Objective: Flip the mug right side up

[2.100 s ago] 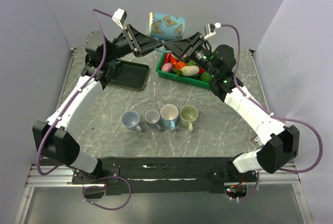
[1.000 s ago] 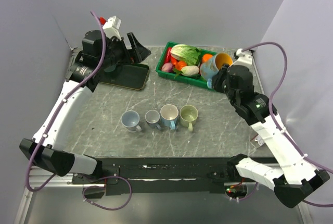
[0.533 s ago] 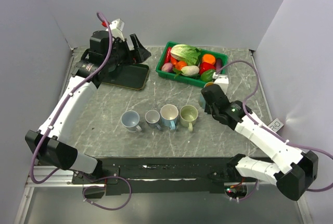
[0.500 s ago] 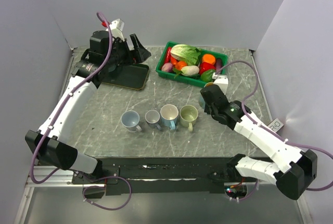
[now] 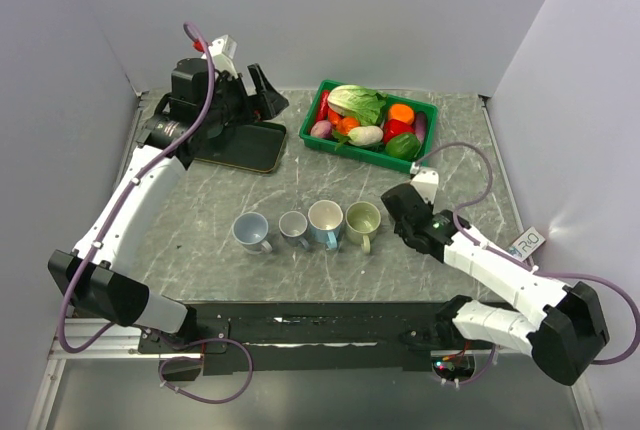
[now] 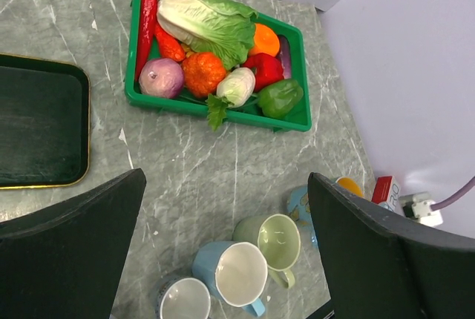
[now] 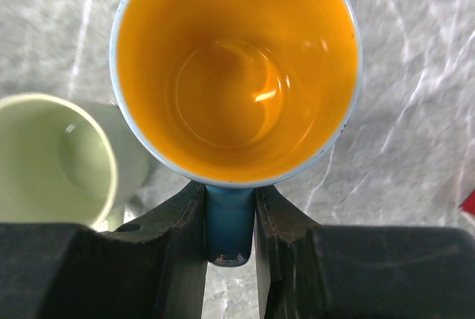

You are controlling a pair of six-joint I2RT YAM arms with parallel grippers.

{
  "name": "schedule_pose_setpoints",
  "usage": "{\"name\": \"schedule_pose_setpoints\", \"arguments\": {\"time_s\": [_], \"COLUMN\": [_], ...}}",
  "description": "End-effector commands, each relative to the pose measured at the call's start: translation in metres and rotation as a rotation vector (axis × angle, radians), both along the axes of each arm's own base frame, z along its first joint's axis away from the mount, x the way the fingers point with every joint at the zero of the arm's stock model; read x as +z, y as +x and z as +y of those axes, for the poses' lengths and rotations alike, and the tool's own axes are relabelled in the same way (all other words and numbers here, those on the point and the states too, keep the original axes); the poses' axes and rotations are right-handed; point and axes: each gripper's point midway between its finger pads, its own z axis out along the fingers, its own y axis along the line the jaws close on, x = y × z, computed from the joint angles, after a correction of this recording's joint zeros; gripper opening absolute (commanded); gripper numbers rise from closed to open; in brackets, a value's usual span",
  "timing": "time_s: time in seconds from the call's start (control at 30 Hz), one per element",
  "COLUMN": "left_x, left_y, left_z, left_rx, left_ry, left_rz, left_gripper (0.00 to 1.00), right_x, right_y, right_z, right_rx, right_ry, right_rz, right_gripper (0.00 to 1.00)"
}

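Note:
The blue mug's orange opening faces up, so my right gripper needs to go down next, set the blue mug's base on the tabletop (image 5: 388, 229) beside the green mug and let go of the blue mug's handle.
The mug (image 7: 236, 67) is blue outside and orange inside. In the right wrist view its mouth faces straight up at the camera. My right gripper (image 7: 230, 211) is shut on its blue handle (image 7: 228, 222), one finger on each side. In the left wrist view the mug (image 6: 300, 202) shows just right of the green mug (image 6: 278, 239), partly behind a finger. I cannot tell whether its base touches the table. In the top view my right gripper (image 5: 398, 212) covers it. My left gripper (image 5: 260, 90) hangs open and empty high over the back left.
A row of upright mugs stands mid-table: grey-blue (image 5: 250, 231), small grey (image 5: 293, 225), light blue (image 5: 325, 218) and green (image 5: 362, 220). A green bin (image 5: 321, 109) of vegetables sits at the back. A dark tray (image 5: 245, 145) lies at the back left. A small card (image 5: 527, 243) lies at the right edge.
My right arm has brought the mug down from beside the vegetable bin to the right end of the mug row. The left arm has barely moved over the last second.

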Motion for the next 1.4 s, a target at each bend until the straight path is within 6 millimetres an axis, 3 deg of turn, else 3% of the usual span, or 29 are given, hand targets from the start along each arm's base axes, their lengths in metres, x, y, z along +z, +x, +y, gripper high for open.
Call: {"name": "schedule_pose_setpoints", "arguments": {"time_s": [0.0, 0.23, 0.47, 0.5, 0.57, 0.63, 0.8, 0.97, 1.1, 1.27, 1.33, 1.37], "left_x": [0.016, 0.012, 0.010, 0.010, 0.008, 0.004, -0.005, -0.030, -0.059, -0.075, -0.072, -0.083], "left_y": [0.005, 0.007, 0.010, 0.011, 0.012, 0.015, 0.024, 0.042, 0.063, 0.089, 0.101, 0.109], "left_z": [0.001, 0.001, 0.005, 0.007, 0.007, 0.010, 0.019, 0.041, 0.085, 0.127, 0.140, 0.146], "left_rx": [0.008, 0.002, 0.001, 0.005, 0.002, 0.006, 0.038, 0.167, 0.440, 0.699, 0.789, 0.827], "left_ry": [-0.033, -0.044, -0.068, -0.070, -0.080, -0.087, -0.101, -0.090, -0.078, -0.136, -0.164, -0.164], "left_rz": [-0.037, -0.016, 0.002, 0.002, 0.011, 0.020, 0.057, 0.146, 0.239, 0.240, 0.234, 0.255], "left_gripper": [0.96, 0.96, 0.96, 0.96, 0.96, 0.96, 0.96, 0.96, 0.96, 0.96, 0.96, 0.96], "right_x": [0.018, -0.012, -0.022, -0.022, -0.021, -0.021, -0.019, -0.002, 0.032, 0.067, 0.085, 0.092], "right_y": [0.017, 0.012, 0.003, 0.002, -0.002, -0.005, -0.014, -0.023, -0.021, -0.013, -0.009, -0.006], "right_z": [0.011, 0.022, 0.023, 0.022, 0.020, 0.018, 0.015, 0.014, 0.013, 0.001, 0.000, -0.002], "right_rx": [-0.068, -0.018, -0.042, -0.052, -0.056, -0.067, -0.076, -0.087, -0.084, -0.100, -0.098, -0.088], "right_ry": [0.124, 0.147, 0.162, 0.169, 0.167, 0.170, 0.190, 0.241, 0.279, 0.277, 0.305, 0.314], "right_rz": [-0.174, -0.160, -0.152, -0.151, -0.146, -0.140, -0.115, -0.115, -0.161, -0.197, -0.229, -0.241], "right_gripper": [0.00, 0.00, 0.00, 0.12, 0.25, 0.47, 0.66, 0.85, 0.98, 1.00, 1.00, 1.00]}}
